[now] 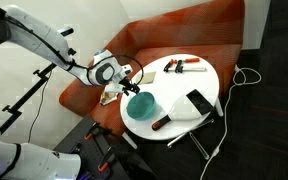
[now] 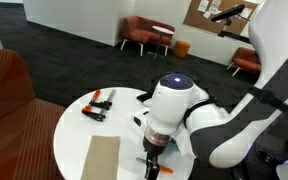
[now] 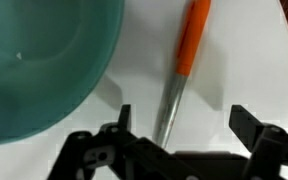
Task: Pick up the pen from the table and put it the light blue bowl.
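My open fingers already straddle the body of the pen. I will next shift my gripper slightly along the pen toward its silver end [image 3: 166,127] and close there.
In the wrist view the pen [image 3: 181,62], with an orange upper part and a silver barrel, lies on the white table [image 3: 239,60] just right of the teal bowl [image 3: 39,60]. My gripper [image 3: 184,125] is open, its two dark fingers either side of the pen's silver end, not touching it. In an exterior view the gripper [image 1: 128,73] hovers over the table [image 1: 179,88] behind the bowl [image 1: 141,104]. In an exterior view the arm hides the bowl, and the gripper [image 2: 152,160] points down at the table [image 2: 79,130].
A black rectangular object [image 1: 199,103] lies beside the bowl. Red-handled tools [image 1: 184,67] [image 2: 97,103] lie at the table's far side. A red-and-black item [image 1: 162,122] lies near the edge. A brown flat sheet [image 2: 104,160] is by the gripper. An orange sofa [image 1: 184,30] stands behind.
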Available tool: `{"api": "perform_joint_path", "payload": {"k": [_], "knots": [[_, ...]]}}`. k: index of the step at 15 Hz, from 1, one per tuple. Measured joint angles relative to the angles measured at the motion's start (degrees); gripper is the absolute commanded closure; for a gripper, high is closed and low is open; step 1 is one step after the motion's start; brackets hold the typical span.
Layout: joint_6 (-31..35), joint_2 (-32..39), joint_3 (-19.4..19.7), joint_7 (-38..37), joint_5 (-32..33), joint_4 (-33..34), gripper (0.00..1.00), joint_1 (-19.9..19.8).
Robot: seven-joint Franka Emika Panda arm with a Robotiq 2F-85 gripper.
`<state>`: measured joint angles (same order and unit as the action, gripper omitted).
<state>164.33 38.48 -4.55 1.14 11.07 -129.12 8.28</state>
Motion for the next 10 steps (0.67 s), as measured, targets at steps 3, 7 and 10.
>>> {"api": "perform_joint_path", "payload": {"k": [3,7,10], "knots": [[0.0,1.3,0.0,0.0,0.0,1.1,0.43,0.0],[0.0,1.5,0.0,0.1,0.0,1.9,0.73,0.0],[0.0,1.1,0.0,0.1,0.0,2.2,0.95,0.2]]}}
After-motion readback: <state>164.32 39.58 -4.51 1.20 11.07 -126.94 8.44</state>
